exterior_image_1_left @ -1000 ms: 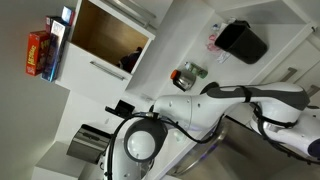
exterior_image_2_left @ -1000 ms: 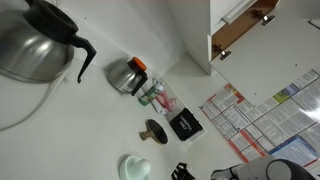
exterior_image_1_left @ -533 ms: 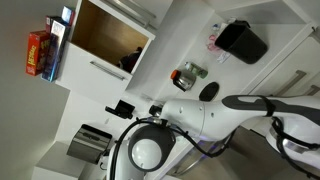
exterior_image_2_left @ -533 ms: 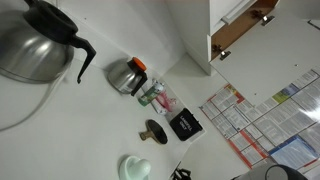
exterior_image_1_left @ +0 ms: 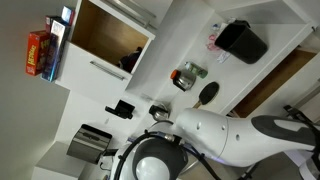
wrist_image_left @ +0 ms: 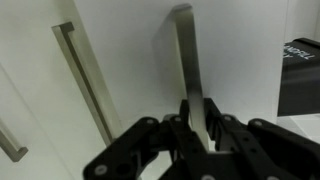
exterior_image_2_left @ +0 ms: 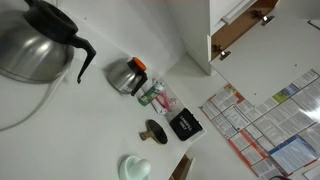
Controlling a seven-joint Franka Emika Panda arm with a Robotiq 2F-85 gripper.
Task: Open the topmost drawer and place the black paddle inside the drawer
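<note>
I will pull the topmost drawer's long slim silver bar handle (wrist_image_left: 185, 55) back toward my base and release it, as only a narrow part of the drawer's wooden inside shows.
In the wrist view my gripper (wrist_image_left: 197, 115) is shut on the long slim silver bar handle (wrist_image_left: 185, 55) of the topmost drawer (wrist_image_left: 235, 50), with its flat white front behind the handle. In an exterior view the drawer's light-brown wooden inside (exterior_image_1_left: 278, 78) shows at the right, and as a thin brown sliver in the other exterior view (exterior_image_2_left: 181, 165). The black paddle (exterior_image_1_left: 207, 93) lies on the white counter top, also seen in an exterior view (exterior_image_2_left: 153, 130). The gripper is out of frame in one of the exterior views.
A black boxy container (exterior_image_1_left: 243, 42) (exterior_image_2_left: 184, 125) and a jar with a reddish lid (exterior_image_1_left: 187, 73) (exterior_image_2_left: 128, 75) stand near the paddle. A steel kettle (exterior_image_2_left: 35, 45) stands further off. A wood-lined white unit (exterior_image_1_left: 105, 35) is open. Another bar handle (wrist_image_left: 85, 85) runs left of my gripper.
My arm has swung back and out of one exterior view, pulling the handle. The drawer has slid open and its brown wooden inside now shows.
</note>
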